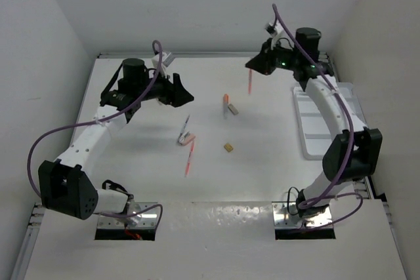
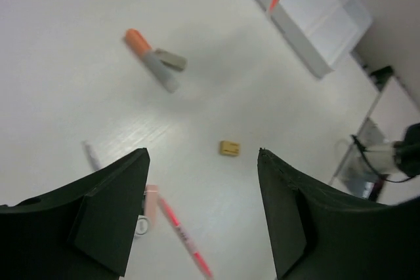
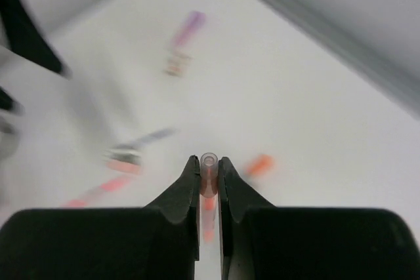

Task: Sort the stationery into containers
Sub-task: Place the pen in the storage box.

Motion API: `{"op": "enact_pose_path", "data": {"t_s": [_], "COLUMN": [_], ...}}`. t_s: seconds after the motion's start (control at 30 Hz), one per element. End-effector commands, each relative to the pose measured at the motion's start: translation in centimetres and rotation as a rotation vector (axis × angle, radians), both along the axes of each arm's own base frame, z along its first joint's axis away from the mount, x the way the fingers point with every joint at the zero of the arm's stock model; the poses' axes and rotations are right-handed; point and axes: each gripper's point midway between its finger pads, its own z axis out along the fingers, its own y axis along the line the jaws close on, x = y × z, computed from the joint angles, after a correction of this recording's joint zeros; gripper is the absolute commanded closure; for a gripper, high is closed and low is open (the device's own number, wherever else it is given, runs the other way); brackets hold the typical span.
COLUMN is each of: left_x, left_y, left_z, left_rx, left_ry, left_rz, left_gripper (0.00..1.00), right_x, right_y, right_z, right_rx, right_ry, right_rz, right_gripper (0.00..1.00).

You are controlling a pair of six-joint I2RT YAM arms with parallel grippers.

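The pen still hangs beside the tray, so I need to move my right gripper to the right in the top view and down over the tray's far section (image 1: 304, 96) and let go of the pen.
My right gripper (image 1: 257, 65) is shut on a thin orange-red pen (image 1: 250, 84) and holds it hanging high above the table, left of the white divided tray (image 1: 326, 121). In the right wrist view the pen's end (image 3: 209, 165) is pinched between the fingers. My left gripper (image 1: 186, 91) is open and empty above the table's middle left. Below it lie a purple-grey pen (image 1: 186, 124), a pink block (image 1: 187, 139), another orange-red pen (image 1: 190, 160) and a tan block (image 1: 228, 147). The left wrist view shows the tan block (image 2: 229, 148) and that pen (image 2: 184, 237) between the open jaws.
An orange-capped grey marker (image 1: 230, 105) lies mid-table with a small grey block (image 2: 172, 60) against it. White walls enclose the table on the left, back and right. The tray (image 2: 315, 11) sits by the right wall.
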Motion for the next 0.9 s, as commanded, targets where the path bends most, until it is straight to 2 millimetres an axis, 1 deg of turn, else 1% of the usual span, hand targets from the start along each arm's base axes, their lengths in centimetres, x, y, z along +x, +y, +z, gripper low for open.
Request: {"op": "enact_pose_path", "data": {"t_s": [0.0,0.03,0.07,0.13,0.17,0.2,0.23,0.3,0.33,0.37,0.4,0.43,0.5,0.53,0.63,0.67,0.73,0.77,0.83,0.87], "left_x": [0.8,0.9,0.9,1.1,1.3,1.4,1.4,1.8,1.7,1.9,2.0,2.1,2.3,2.4,2.7,2.8,2.9,2.8,3.0,2.8], "left_y": [2.2,2.3,2.2,2.4,2.3,2.4,2.4,2.5,2.5,2.5,2.5,2.5,2.6,2.7,3.1,3.2,3.4,3.4,3.6,3.6], "left_z": [0.9,0.7,0.3,-0.3,-0.8,-1.1,-1.5,-2.1,-2.4,-2.7,-2.9,-3.3,-3.7,-4.1,-4.7,-4.9,-5.3,-5.6,-6.2,-6.5], "left_rx": [0.155,0.167,0.177,0.196,0.207,0.217,0.223,0.233,0.235,0.237,0.24,0.246,0.257,0.263,0.273,0.276,0.283,0.286,0.307,0.309], "left_ry": [-0.148,-0.156,-0.155,-0.147,-0.136,-0.133,-0.128,-0.129,-0.128,-0.126,-0.129,-0.12,-0.114,-0.105,-0.095,-0.09,-0.078,-0.07,-0.082,-0.072], "left_rz": [0.052,0.05,0.046,0.055,0.055,0.055,0.054,0.059,0.056,0.053,0.05,0.051,0.051,0.051,0.064,0.067,0.074,0.074,0.065,0.064], "left_gripper": [0.27,0.27,0.27,0.27,0.27,0.27,0.27,0.27,0.27,0.28,0.28,0.28,0.28,0.29,0.29,0.29,0.29,0.29,0.29,0.29], "right_x": [1.6,2.1,3.0,3.7,4.4,4.7,5.3,6.1,6.6,7.0,7.3,7.7,8.2,8.7,9.7,10.0,10.3,10.6,11.2,11.5], "right_y": [-7.8,-9.3,-12.3,-14.6,-16.6,-17.7,-19.3,-21.2,-21.9,-23.0,-23.6,-24.4,-25.1,-25.5,-26.6,-26.8,-27.4,-27.8,-28.3,-28.5], "right_z": [-0.8,-1.5,-1.8,-3.4,-3.4,-3.8,-4.6,-5.8,-6.8,-7.3,-8.0,-9.2,-10.5,-11.5,-12.8,-13.9,-14.7,-15.8,-16.4,-17.4], "right_rx": [-0.397,-0.442,-0.529,-0.615,-0.685,-0.717,-0.748,-0.837,-0.862,-0.906,-0.928,-0.957,-0.988,-1.011,-1.064,-1.073,-1.119,-1.138,-1.172,-1.182], "right_ry": [-0.372,-0.388,-0.45,-0.451,-0.495,-0.499,-0.487,-0.51,-0.507,-0.524,-0.525,-0.52,-0.5,-0.495,-0.501,-0.487,-0.48,-0.467,-0.475,-0.465], "right_rz": [-0.022,-0.035,-0.047,-0.048,-0.049,-0.051,-0.058,-0.025,-0.014,-0.009,0.001,0.019,0.032,0.055,0.059,0.071,0.09,0.094,0.104,0.113], "right_gripper": [1.0,1.0,1.0,1.0,1.0,1.0,1.0,1.0,1.0,1.0,1.0,1.0,1.0,1.0,1.0,1.0,1.0,1.0,1.0,1.0]}}
